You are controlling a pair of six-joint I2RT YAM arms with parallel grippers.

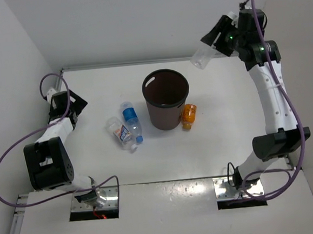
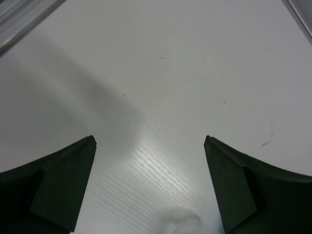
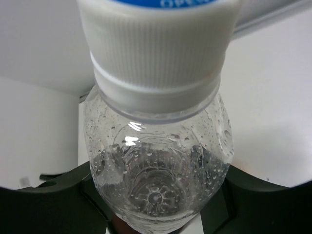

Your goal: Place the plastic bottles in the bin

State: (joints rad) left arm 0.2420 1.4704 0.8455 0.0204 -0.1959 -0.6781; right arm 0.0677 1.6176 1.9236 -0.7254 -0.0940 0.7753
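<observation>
My right gripper swings the clear bottle [image 1: 202, 57] over the bin's opening [image 1: 166, 88] next and releases it, since the bin stands to the gripper's left in the top view.
My right gripper [image 1: 215, 41] is raised at the back right, shut on a plain clear bottle [image 1: 202, 57]. In the right wrist view that bottle [image 3: 156, 146] fills the frame, its white cap [image 3: 156, 44] toward the camera and the jaws pressed on its upper body. The dark brown bin [image 1: 145, 91] stands upright mid-table. An orange bottle [image 1: 188, 116] lies against its right side. A blue-label bottle [image 1: 131, 121] and a red-white-label bottle [image 1: 119, 133] lie side by side left of the bin. My left gripper [image 1: 75, 107] is open over bare table at the left, holding nothing [image 2: 150, 141].
White walls close in the table on the left, back and right. The arm bases sit at the near edge. A blurred clear shape [image 2: 187, 222] shows at the bottom of the left wrist view.
</observation>
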